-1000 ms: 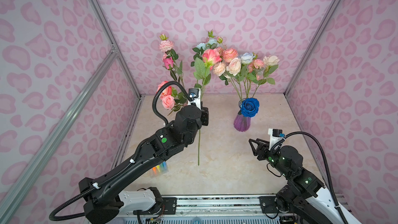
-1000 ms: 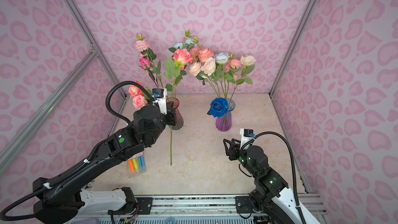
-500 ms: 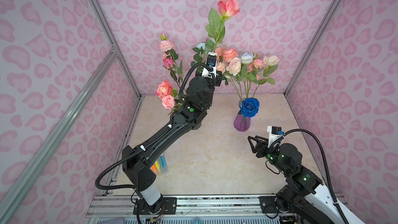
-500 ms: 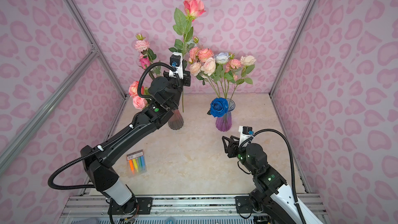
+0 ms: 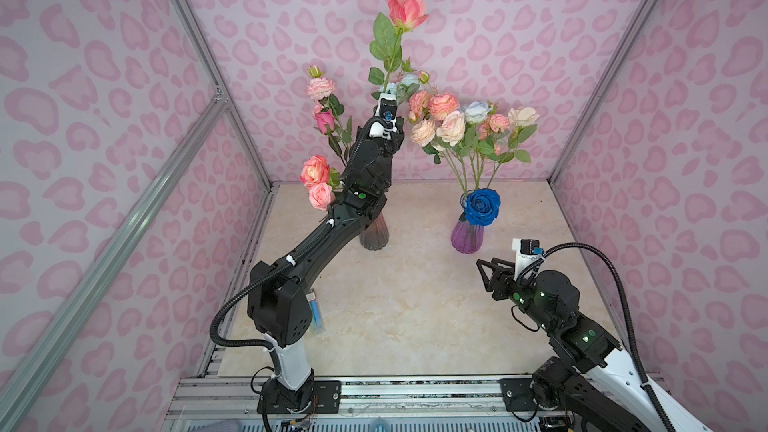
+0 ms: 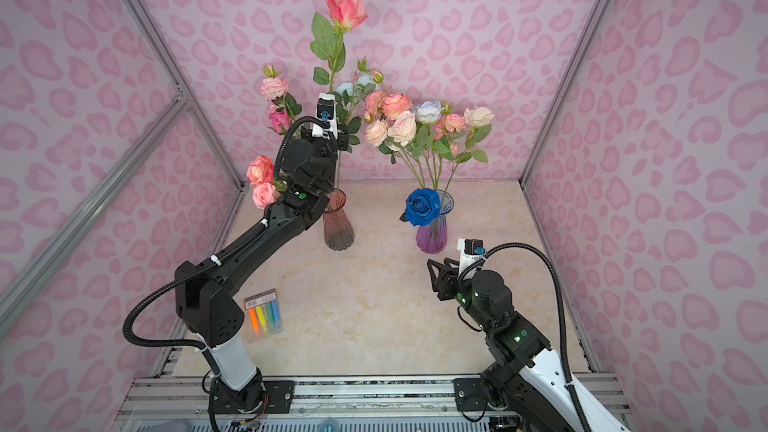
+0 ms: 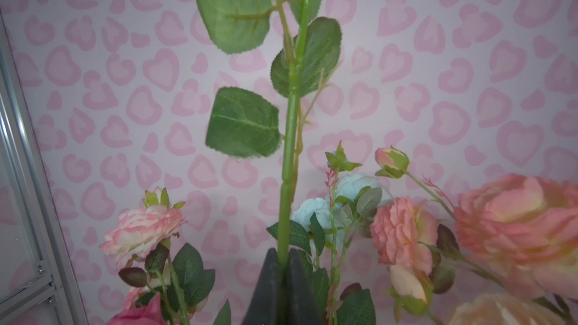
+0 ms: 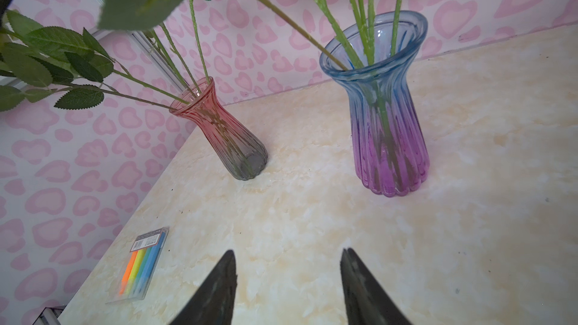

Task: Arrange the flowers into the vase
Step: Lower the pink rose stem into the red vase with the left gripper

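Observation:
The pink rose towers over the others, so its green stem comes down toward the pink-grey vase's opening (image 6: pixel 336 198) below it next, and my left gripper releases it.
My left gripper (image 7: pixel 283 253) is shut on the green stem of a tall pink rose (image 5: pixel 406 10), held upright and high above the pink-grey vase (image 6: pixel 338 222). The stem's lower part is hidden behind the arm. Several flowers (image 5: pixel 320 89) stand in that vase. A blue-purple vase (image 5: pixel 467 234) holds a fuller bunch of flowers (image 5: pixel 465 122) and a deep blue rose (image 5: pixel 482 206). In both top views my right gripper (image 5: pixel 484 268) hovers open and holds nothing, low over the table in front of the blue-purple vase (image 8: pixel 387 120).
A flat pack of coloured markers (image 6: pixel 264 313) lies on the marble table near the left arm's base. Pink heart-patterned walls close in three sides, with an aluminium post (image 5: pixel 208 76) on the left. A metal rail (image 5: pixel 374 392) runs along the front edge.
The left arm has lifted the pink rose from low over the table up and back, above the pink-grey vase. The right arm has moved slightly up.

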Tool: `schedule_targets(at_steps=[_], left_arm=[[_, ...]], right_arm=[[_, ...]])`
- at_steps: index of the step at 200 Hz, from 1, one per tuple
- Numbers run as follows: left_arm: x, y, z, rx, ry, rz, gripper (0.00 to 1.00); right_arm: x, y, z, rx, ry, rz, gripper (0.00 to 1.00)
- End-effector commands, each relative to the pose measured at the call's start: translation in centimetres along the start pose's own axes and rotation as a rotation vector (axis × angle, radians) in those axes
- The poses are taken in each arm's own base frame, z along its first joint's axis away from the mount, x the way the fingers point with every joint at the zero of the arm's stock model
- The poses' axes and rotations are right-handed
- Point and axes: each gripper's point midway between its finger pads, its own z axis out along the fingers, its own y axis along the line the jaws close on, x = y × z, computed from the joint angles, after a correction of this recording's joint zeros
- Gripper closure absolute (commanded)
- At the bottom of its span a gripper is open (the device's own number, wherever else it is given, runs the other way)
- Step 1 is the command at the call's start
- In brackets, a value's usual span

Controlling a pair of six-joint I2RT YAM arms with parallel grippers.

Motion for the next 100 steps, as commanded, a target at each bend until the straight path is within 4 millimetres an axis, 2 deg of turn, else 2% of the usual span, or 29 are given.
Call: schedule_targets(at_steps=[1,39,47,58,66,68,81,92,100], left_arm=[[1.7,0.4,-0.1,-0.010,0.011,-0.082,0.97],[5.2,-1.2,-1.3,0.064,0.095,-0.118,0.95],[5.5,-1.4,-1.6,0.078,0.113,-0.123,0.84],[5.6,-1.5,-2.0,0.094,0.126,-0.127,0.75],[5.5,-1.6,-2.4,0.108,0.130,-0.125,0.65],[5.6,-1.6,-2.4,0.109,0.133,-0.124,0.60],[4.9,-1.3,-2.8,0.115,0.134,-0.126,0.52],[4.0,-1.0,-3.2,0.122,0.131,-0.133,0.41],[3.3,-1.0,-3.5,0.138,0.128,-0.134,0.38]], right_arm=[[-0.3,-0.2,-0.3,0.009,-0.016,-0.012,0.45],[-0.1,-0.4,-0.3,0.015,-0.015,0.001,0.45],[0.0,-0.4,-0.2,0.016,-0.011,0.003,0.45],[-0.1,-0.3,-0.2,0.014,-0.012,0.003,0.45],[-0.2,-0.2,-0.3,0.011,-0.014,0.003,0.45],[-0.2,-0.3,-0.3,0.013,-0.014,0.003,0.45],[-0.3,-0.3,-0.3,0.016,-0.015,0.000,0.45],[-0.4,-0.3,-0.4,0.019,-0.017,-0.002,0.45],[-0.6,-0.2,-0.4,0.017,-0.018,-0.004,0.45]])
